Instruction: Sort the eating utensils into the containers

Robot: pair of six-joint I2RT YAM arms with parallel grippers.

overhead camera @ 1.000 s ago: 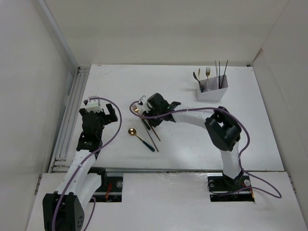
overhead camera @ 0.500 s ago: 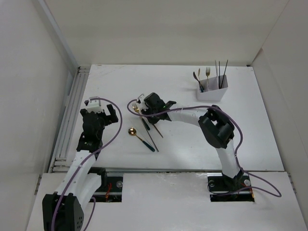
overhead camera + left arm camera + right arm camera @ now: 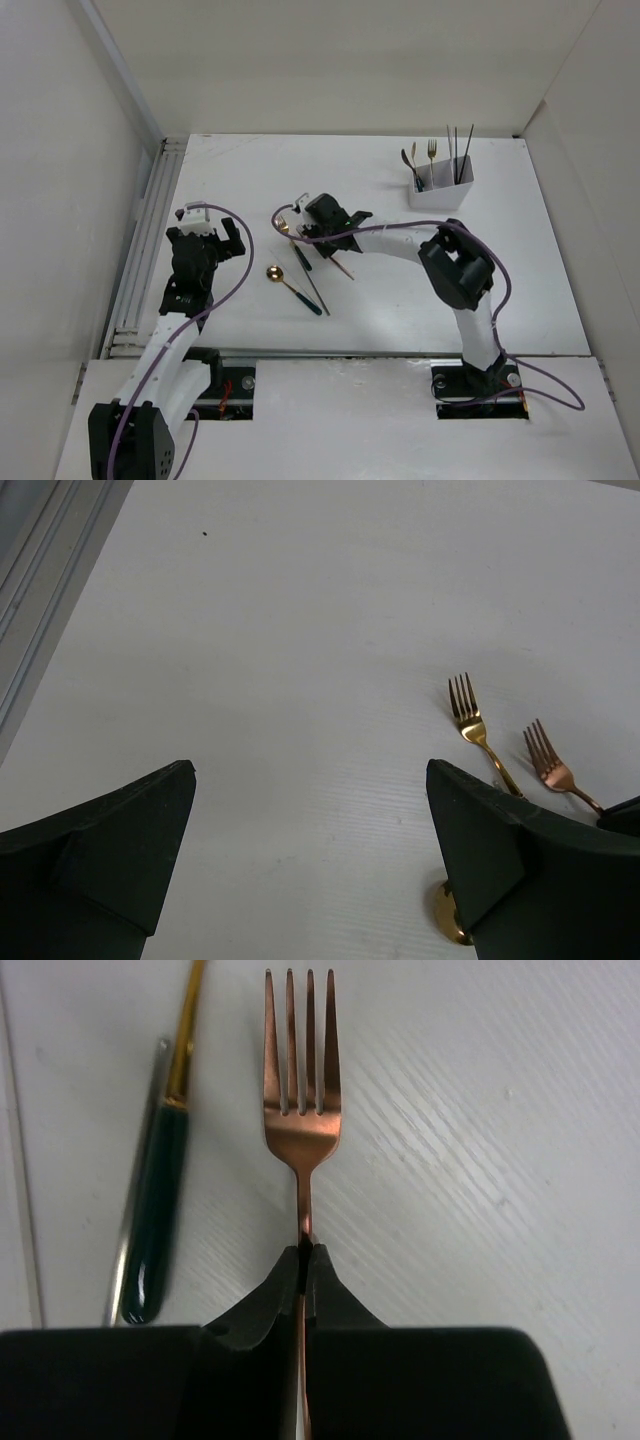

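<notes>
The robot's right gripper should lift the copper fork [image 3: 302, 1110] outward over the white container [image 3: 440, 190] with the tines up, then lower the copper fork's handle in where a gold fork stands.
My right gripper [image 3: 304, 1252] is shut on the thin neck of a copper fork [image 3: 302, 1110], whose tines point away over the table. Its handle [image 3: 343, 268] sticks out in front of the gripper [image 3: 306, 228] in the top view. Beside it lie a gold fork with a dark green handle [image 3: 155, 1220] and a thin chopstick [image 3: 130, 1210]. A gold spoon [image 3: 274, 272] lies nearer the arms. My left gripper [image 3: 310, 860] hangs open over bare table, left of both forks [image 3: 470, 715]. The white container [image 3: 440, 190] stands at the back right with several utensils upright in it.
A metal rail [image 3: 145, 230] runs along the table's left edge, and white walls close in the sides and back. Purple cables [image 3: 240, 270] loop from both arms. The right arm's elbow [image 3: 458, 265] rises in front of the container.
The right gripper's jaws have closed on the copper fork's neck. The fork's handle has swung a little to the right. The left arm has not moved.
</notes>
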